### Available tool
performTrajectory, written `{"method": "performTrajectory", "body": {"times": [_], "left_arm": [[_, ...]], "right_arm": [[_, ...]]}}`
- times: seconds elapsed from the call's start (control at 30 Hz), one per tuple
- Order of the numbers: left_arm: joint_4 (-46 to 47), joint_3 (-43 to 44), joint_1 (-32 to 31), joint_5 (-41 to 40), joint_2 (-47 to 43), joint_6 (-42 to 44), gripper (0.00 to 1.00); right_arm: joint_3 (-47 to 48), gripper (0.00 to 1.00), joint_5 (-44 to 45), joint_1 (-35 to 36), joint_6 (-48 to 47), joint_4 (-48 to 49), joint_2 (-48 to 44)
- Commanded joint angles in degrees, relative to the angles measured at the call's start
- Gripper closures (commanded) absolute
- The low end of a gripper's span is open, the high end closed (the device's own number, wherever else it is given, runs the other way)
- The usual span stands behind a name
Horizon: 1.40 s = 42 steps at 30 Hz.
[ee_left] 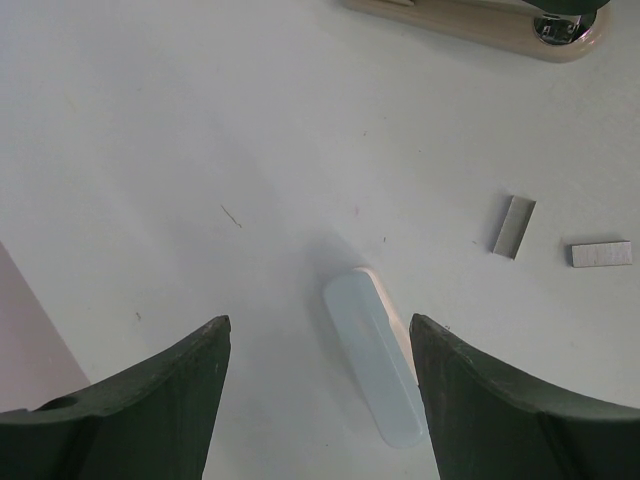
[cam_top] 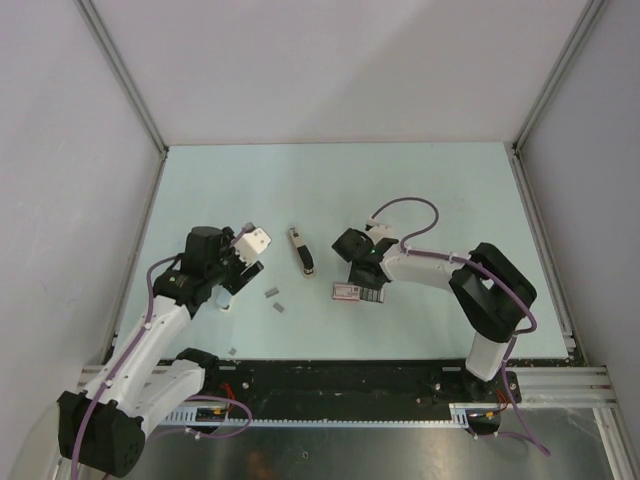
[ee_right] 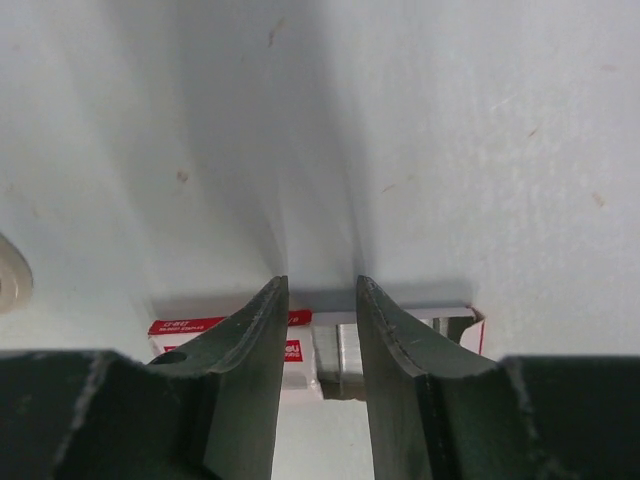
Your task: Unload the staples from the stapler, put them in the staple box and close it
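Note:
I need to move my left gripper down and to the right in the top view next, onto the staples strip nearer the stapler, because that strip is lying flat on the tabletop.
The stapler point(cam_top: 301, 250) lies flat in the middle of the table, beige with black parts; its end shows at the top of the left wrist view point(ee_left: 500, 20). Two short grey staples strips point(cam_top: 270, 292) point(cam_top: 279, 308) lie near it, apart from each other, also in the left wrist view point(ee_left: 514, 226) point(ee_left: 601, 253). A third strip point(cam_top: 232, 351) lies near the front edge. My left gripper point(cam_top: 240, 278) point(ee_left: 318, 335) is open and empty above a small white stick point(ee_left: 372, 355). My right gripper point(cam_top: 365, 283) point(ee_right: 320, 292) is down at the table with a narrow gap, holding nothing.
A flat red-and-white staple box point(cam_top: 357, 292) point(ee_right: 220, 330) lies at my right gripper, open at one end with staple strips inside. Grey walls close the table on three sides. A black rail runs along the front edge point(cam_top: 330, 375).

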Motion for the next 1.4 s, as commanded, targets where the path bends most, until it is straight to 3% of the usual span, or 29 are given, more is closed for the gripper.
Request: {"method": "performTrajectory", "body": {"times": [0.0,0.3,0.5,0.8,1.07,1.37], "left_arm": [[0.8,-0.4,0.6,0.6,-0.8,-0.2,0.22],[0.8,-0.8,0.7,1.4,-1.0,0.2,0.22],[0.8,0.1,0.1,4.8,1.8,-0.8,0.21],[2.0,-1.2,-9.5,6.0,8.8,-2.7,0.17],[4.9,0.6,-14.0,5.5,19.2,-3.4,0.20],[5.1,3.5,-14.1,6.4,26.9,-2.0,0.23]], "right_arm": [[0.7,0.62,-0.6,3.1,2.5,-2.7,1.6],[0.8,0.61,-0.8,5.1,4.3,-4.2,0.9],[1.2,0.59,-1.9,1.9,2.4,-1.5,-1.7],[0.9,0.41,-0.5,-1.3,-4.1,4.3,-8.3],[-9.6,0.26,-0.1,-1.3,-6.6,15.1,-15.6],[-20.0,0.26,-0.5,-2.3,-9.4,25.6,-21.4]]}}
